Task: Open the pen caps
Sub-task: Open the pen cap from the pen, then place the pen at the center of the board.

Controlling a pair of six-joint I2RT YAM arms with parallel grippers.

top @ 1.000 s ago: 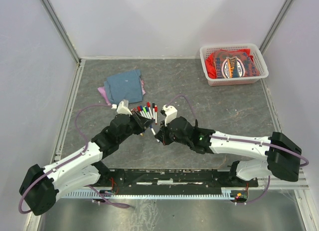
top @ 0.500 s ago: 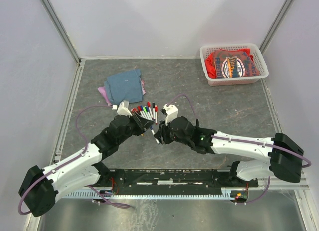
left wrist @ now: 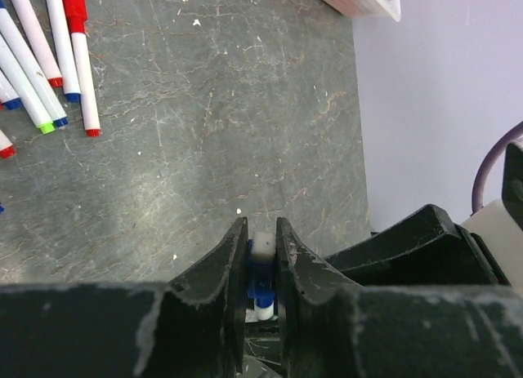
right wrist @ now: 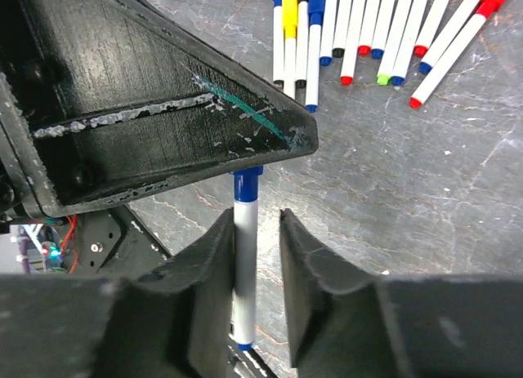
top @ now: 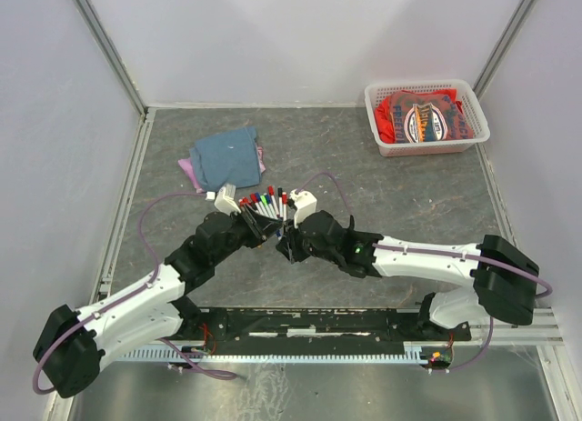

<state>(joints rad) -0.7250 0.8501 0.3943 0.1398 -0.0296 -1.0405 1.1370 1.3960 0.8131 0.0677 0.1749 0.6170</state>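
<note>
Next, my left gripper will move the blue pen cap [left wrist: 261, 276] outward, then down, and release it, since clear tabletop [left wrist: 157, 6] beside the red-capped end of the pen row lies outward and below the gripper.
My left gripper [top: 270, 232] is shut on the blue pen cap [left wrist: 261, 276] of a white-barrelled pen [right wrist: 243, 264]. The cap [right wrist: 247, 184] disappears under the left gripper's finger [right wrist: 163, 125] in the right wrist view. My right gripper [right wrist: 255, 219] stands open around the barrel; the barrel touches its left jaw, with a gap to the right jaw. In the top view the right gripper [top: 285, 244] faces the left one, tip to tip. Several other capped pens [top: 265, 203] lie in a row just beyond, also seen as pens [left wrist: 49, 60] and pens [right wrist: 368, 27].
A blue cloth [top: 225, 155] over a pink one lies at the back left. A white basket [top: 473, 130] holding a red printed cloth sits at the back right. Grey walls enclose the table on three sides.
The right gripper's open jaws have moved in around the pen barrel. The right gripper has shifted slightly toward the left one, which is still holding the blue cap.
</note>
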